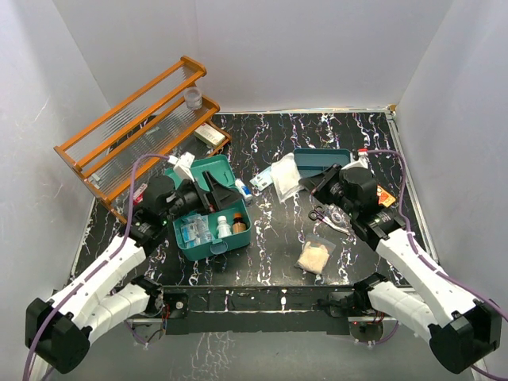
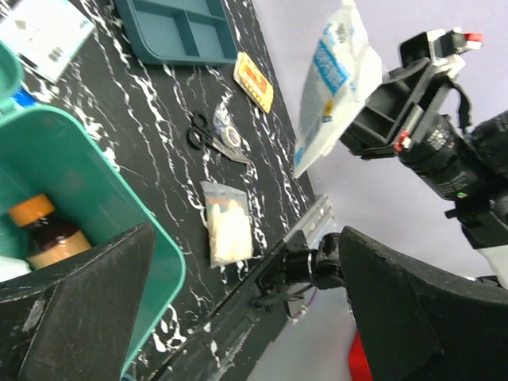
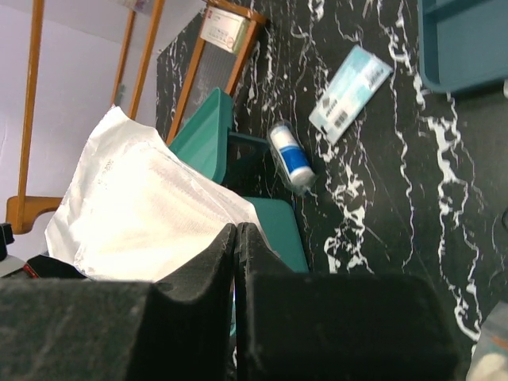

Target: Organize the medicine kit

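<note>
The pouch's loose edge point(image 1: 278, 182) point(image 2: 316, 103) hangs to the right of my left gripper in the top view, clear of the holding fingers. I'll move that way next and close.
The teal medicine kit point(image 1: 243, 236) stands open at centre left, its lid point(image 3: 205, 136) raised behind it. Inside are a brown bottle with an orange cap point(image 2: 44, 234), a white bottle point(image 1: 224, 228) and blister packs. My left gripper point(image 1: 213, 194) hovers over the kit, open, with nothing between its fingers point(image 2: 95, 294). My right gripper point(image 1: 315, 184) is shut on the edge of a white pouch point(image 1: 286, 176), held above the table to the right of the kit. The pouch point(image 3: 135, 214) spreads out from the closed fingertips, and the left wrist view shows the pouch point(image 2: 333, 79) hanging in the air.
An orange wooden rack point(image 1: 135, 131) stands at the back left. A flat teal tray point(image 1: 321, 161) lies behind the right gripper. On the table are scissors point(image 1: 320, 213), a clear bag of beige material point(image 1: 315, 258), an orange packet point(image 1: 386, 196), a blue-white tube point(image 3: 291, 155) and a blue-white box point(image 3: 349, 94).
</note>
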Controlling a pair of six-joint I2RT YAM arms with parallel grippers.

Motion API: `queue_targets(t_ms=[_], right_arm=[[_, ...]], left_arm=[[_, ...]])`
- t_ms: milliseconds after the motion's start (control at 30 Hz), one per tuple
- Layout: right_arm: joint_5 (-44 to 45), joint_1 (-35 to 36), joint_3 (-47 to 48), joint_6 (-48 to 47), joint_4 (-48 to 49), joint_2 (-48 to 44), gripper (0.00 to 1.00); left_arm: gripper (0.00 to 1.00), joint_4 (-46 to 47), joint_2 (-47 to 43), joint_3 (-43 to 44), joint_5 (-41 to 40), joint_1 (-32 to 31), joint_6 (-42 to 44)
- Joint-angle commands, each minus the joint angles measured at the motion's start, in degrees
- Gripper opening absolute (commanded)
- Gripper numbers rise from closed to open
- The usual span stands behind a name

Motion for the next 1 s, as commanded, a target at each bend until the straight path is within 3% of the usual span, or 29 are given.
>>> queue_targets(t_ms=[0,233,500,667,967], right_arm=[[-1.87,0.47,-3.19,7.53,1.00,-2.54,0.00],[-1.38,1.56,-7.11,9.44,7.04,-3.11,0.00],[4.85,3.91,-8.90,9.98,11.77,-0.29,0.00],[5.78,3.99,-6.85,6.73,11.49,3.01,0.00],[6.30,3.89,-1.92,4.15,9.46,6.51,0.00]], left_arm=[[0.97,6.21,0.20,-1.03,-4.08,-5.12,-4.07],[0.92,14.88,9.41,-0.52,-15.22,-13.33,-5.89],[0.89,28.13,24.96,4.03,-18.93,-15.78,-3.91],[0.83,37.55,27.32,4.50,-20.95,-16.49,-1.87],[0.79,32.27,28.97,6.76,-20.04,-16.46,-2.48]])
